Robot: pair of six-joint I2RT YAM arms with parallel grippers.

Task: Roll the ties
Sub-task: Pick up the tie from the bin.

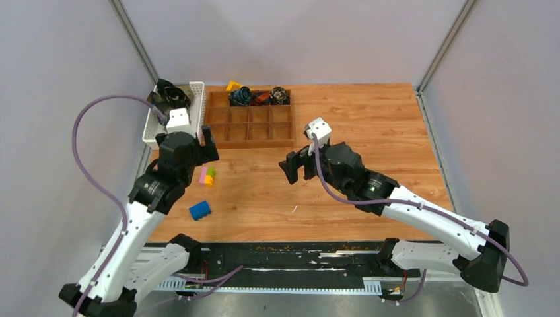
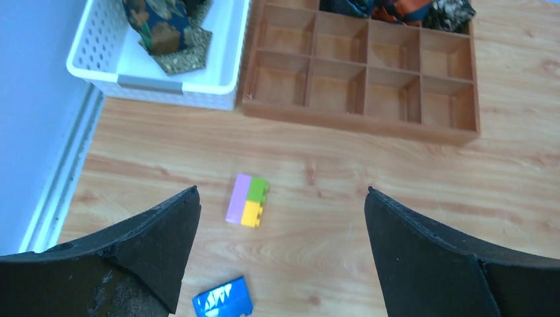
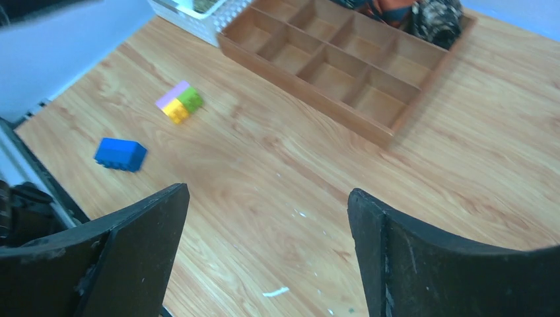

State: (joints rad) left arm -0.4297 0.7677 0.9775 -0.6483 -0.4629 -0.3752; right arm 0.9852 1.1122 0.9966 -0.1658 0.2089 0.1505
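My left gripper should move outward, to the left in the top view, and down into the basket, onto the blue patterned tie's near end point(image 2: 164, 37), because it lies uncovered.
Three rolled ties sit in the back row of the wooden divided tray point(image 1: 251, 142): a navy one point(image 1: 241, 96), a reddish one point(image 1: 262, 98) and a mottled one point(image 1: 280, 96). More ties point(image 1: 170, 94), loosely bundled, lie in the white basket point(image 1: 150, 129); the left wrist view shows a blue patterned tie point(image 2: 158, 26) there. My left gripper point(image 1: 208, 146) hovers open over bare wood just in front of the tray point(image 2: 356, 123), nothing between its jaws. My right gripper point(image 1: 296, 168) hangs open mid-table, holding nothing. In the right wrist view the mottled roll point(image 3: 436, 16) shows at the tray's far corner.
A pink-green-yellow block point(image 1: 207, 176) and a blue block point(image 1: 200, 210) lie on the wood near the left arm. A yellow block point(image 1: 233, 86) sits behind the tray. Grey walls close in the left, back and right sides.
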